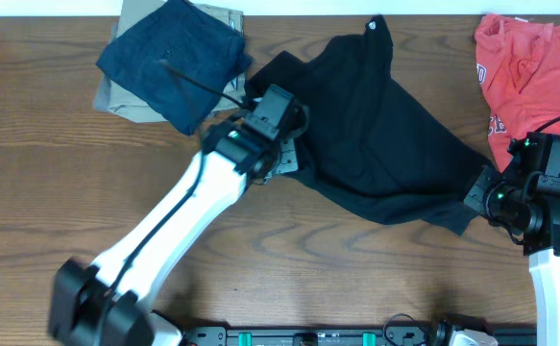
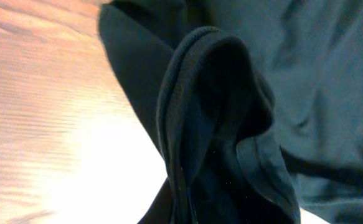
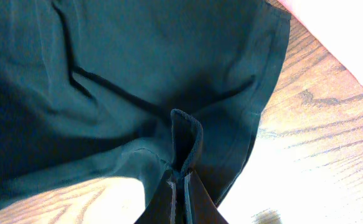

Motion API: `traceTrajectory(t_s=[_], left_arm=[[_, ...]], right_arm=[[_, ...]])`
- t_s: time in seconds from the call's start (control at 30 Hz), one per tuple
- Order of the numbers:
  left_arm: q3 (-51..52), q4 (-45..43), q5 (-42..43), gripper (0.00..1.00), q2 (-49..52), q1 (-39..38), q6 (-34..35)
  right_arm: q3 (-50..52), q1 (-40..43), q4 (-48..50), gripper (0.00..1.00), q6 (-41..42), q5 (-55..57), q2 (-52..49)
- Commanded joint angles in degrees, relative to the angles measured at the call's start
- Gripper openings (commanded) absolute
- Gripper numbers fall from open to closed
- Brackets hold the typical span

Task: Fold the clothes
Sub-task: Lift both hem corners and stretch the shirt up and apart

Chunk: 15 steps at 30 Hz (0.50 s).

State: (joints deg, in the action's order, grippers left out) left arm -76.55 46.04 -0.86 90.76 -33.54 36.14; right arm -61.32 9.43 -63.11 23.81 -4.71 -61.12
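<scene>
My left gripper will next move back and to the left in the overhead view to let go of the hem, because the bare front wood is back of it.
The black T-shirt (image 1: pixel 376 125) lies crumpled across the middle of the wooden table, with a small white mark near its top (image 1: pixel 372 26). My left gripper (image 1: pixel 289 154) is at its left edge, shut on a ribbed hem fold (image 2: pixel 193 124) that fills the left wrist view; its fingers are hidden by cloth. My right gripper (image 1: pixel 479 189) is at the shirt's lower right corner, shut on a pinched fold of black fabric (image 3: pixel 184 143), with its fingertips (image 3: pixel 182 180) pressed together around it.
A navy folded garment (image 1: pixel 169 60) lies on a grey one (image 1: pixel 126 96) at the back left, close to my left arm. A red shirt (image 1: pixel 534 67) lies at the back right, above my right arm. Bare wood runs along the front (image 1: pixel 356 279).
</scene>
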Motion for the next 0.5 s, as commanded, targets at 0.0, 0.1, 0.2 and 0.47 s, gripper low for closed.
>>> traceTrajectory(t_s=[0.0, 0.1, 0.2, 0.47], left_arm=[[-1.3, 1.6, -4.9, 0.05, -5.6, 0.0, -0.5], [-1.3, 3.3, -8.0, 0.06, -11.1, 0.0, -0.5], [-1.4, 5.0, -10.4, 0.06, -17.6, 0.0, -0.5], [-8.0, 13.1, -10.8, 0.06, -34.6, 0.0, -0.5]], right_arm=[[-0.1, 0.7, 0.2, 0.01, -0.7, -0.9, 0.0], [-0.5, 0.7, 0.4, 0.01, -0.8, -2.9, 0.3], [-2.3, 0.7, 0.1, 0.01, -2.7, -3.2, 1.3], [-19.8, 0.7, -8.0, 0.01, -5.6, -3.2, 3.5]])
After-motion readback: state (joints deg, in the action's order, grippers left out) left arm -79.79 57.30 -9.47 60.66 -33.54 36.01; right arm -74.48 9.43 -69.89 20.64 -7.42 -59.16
